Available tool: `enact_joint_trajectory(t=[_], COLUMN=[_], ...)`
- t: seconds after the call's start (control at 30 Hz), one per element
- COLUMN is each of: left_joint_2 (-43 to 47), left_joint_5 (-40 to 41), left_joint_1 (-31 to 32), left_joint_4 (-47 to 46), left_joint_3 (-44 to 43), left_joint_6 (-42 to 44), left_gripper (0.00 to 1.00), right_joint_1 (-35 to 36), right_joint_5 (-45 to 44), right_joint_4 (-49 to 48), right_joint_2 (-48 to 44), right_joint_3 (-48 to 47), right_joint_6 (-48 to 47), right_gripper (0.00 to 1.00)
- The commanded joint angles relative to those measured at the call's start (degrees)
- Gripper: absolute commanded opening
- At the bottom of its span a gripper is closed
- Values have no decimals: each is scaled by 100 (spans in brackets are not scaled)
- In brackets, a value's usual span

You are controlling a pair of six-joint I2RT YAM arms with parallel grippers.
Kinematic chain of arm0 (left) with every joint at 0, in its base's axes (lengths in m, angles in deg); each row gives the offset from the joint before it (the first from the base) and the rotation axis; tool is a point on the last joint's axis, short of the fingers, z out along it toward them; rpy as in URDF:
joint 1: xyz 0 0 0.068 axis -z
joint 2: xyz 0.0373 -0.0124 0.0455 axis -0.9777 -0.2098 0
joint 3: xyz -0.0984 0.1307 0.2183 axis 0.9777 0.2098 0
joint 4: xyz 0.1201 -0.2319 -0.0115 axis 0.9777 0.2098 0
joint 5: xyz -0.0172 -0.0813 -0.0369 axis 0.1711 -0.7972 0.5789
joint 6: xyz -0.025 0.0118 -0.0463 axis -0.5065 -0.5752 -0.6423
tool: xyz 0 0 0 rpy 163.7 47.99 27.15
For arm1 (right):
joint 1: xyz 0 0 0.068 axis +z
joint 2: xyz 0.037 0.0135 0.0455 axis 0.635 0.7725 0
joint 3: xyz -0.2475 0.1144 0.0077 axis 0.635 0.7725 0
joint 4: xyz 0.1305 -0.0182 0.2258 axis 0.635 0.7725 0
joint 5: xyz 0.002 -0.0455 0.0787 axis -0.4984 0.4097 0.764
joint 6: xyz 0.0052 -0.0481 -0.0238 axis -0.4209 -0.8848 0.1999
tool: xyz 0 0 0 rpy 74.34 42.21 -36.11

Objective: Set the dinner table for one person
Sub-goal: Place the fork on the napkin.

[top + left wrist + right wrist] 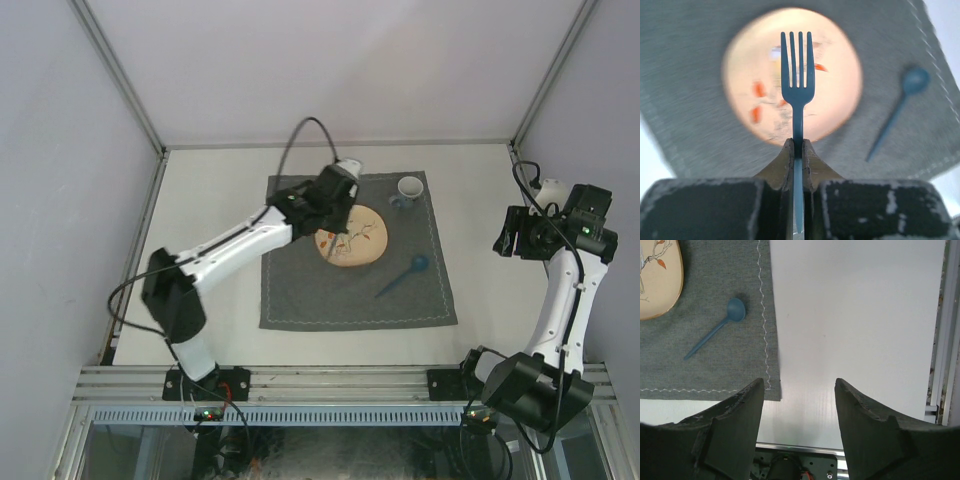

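My left gripper moves back, down and to the left in the top view onto bare placemat beside the plate next. The spoon fills the plate's other side.
The off-white dinner table carries a square grey placemat. On the mat lie a tan patterned plate, a white cup at the far right corner and a blue spoon right of the plate. My left gripper is shut on the handle of a blue fork, whose tines point out over the plate. In the top view the left gripper hangs over the plate's left edge. My right gripper stands open and empty above bare table, right of the mat.
Metal rails run along the table's near edge, and grey walls close in the left, back and right sides. The right wrist view shows the spoon lying near the mat's stitched right border.
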Motion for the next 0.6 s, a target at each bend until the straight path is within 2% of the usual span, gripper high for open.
enact_joint_trajectory(t=[0.0,0.1,0.17,0.37,0.57], left_joint_2=[1264,1608,1734,1691,1232], left_joint_5=[1970,2702,2832,1354,943], left_joint_1=[-135,-143,-182,-707,-988], left_joint_4=[91,677,905,1179,1269], left_joint_3=[744,1101,1318,1587,1655], left_joint_6=[-1221,-1664,-1829,-2352,-2215], left_gripper=[0,0,0,0,0], right_joint_1=[20,110,221,759,1029], right_joint_5=[78,-36,-144,-623,-938], right_joint_4=[-224,-245,-279,-345,-348], right_joint_2=[118,223,302,438,439], right_joint_3=[-200,-345,-387,-470,-464], right_joint_6=[64,129,216,497,658], right_gripper=[58,58,58,58,58])
